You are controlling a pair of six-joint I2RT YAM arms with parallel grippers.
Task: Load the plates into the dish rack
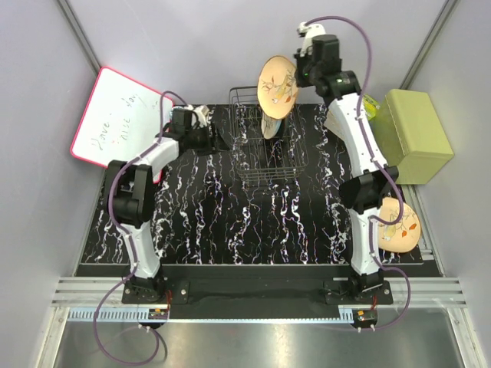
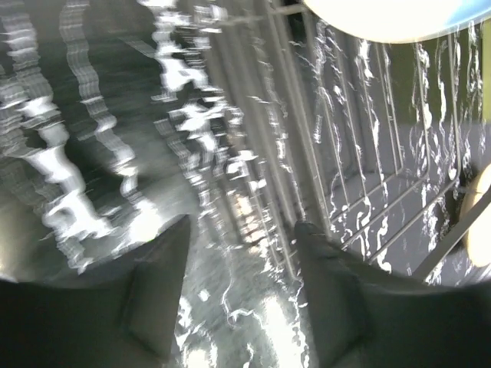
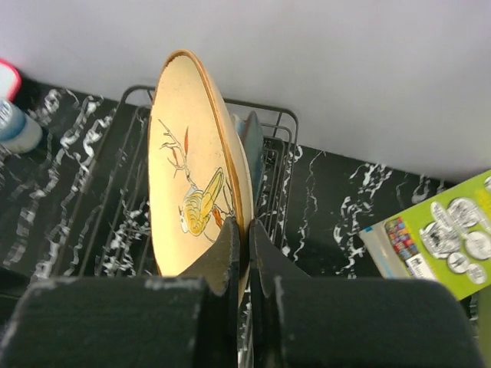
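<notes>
My right gripper moves down and to the left in the top view next and releases at the empty rack slots beside the beige and light blue plate.
My right gripper (image 1: 295,77) is shut on the rim of an orange-tan plate (image 1: 277,86) with a bird-and-branch drawing. It holds the plate on edge above the dark wire dish rack (image 1: 253,165). In the right wrist view the fingers (image 3: 247,230) pinch the plate (image 3: 192,176); a blue-grey plate edge (image 3: 254,149) stands in the rack (image 3: 115,222) behind it. A beige and light blue plate (image 1: 270,126) stands in the rack and also shows in the left wrist view (image 2: 383,19). The second orange-tan plate (image 1: 400,225) lies flat at the right. My left gripper (image 1: 219,138) (image 2: 242,230) is open and empty beside the rack's left side (image 2: 360,176).
A green box (image 1: 416,134) stands at the back right, with a green printed packet (image 3: 445,238) beside it. A red-framed whiteboard (image 1: 119,123) leans at the back left. The right arm's lower link partly covers the flat plate. Grey walls close in on both sides.
</notes>
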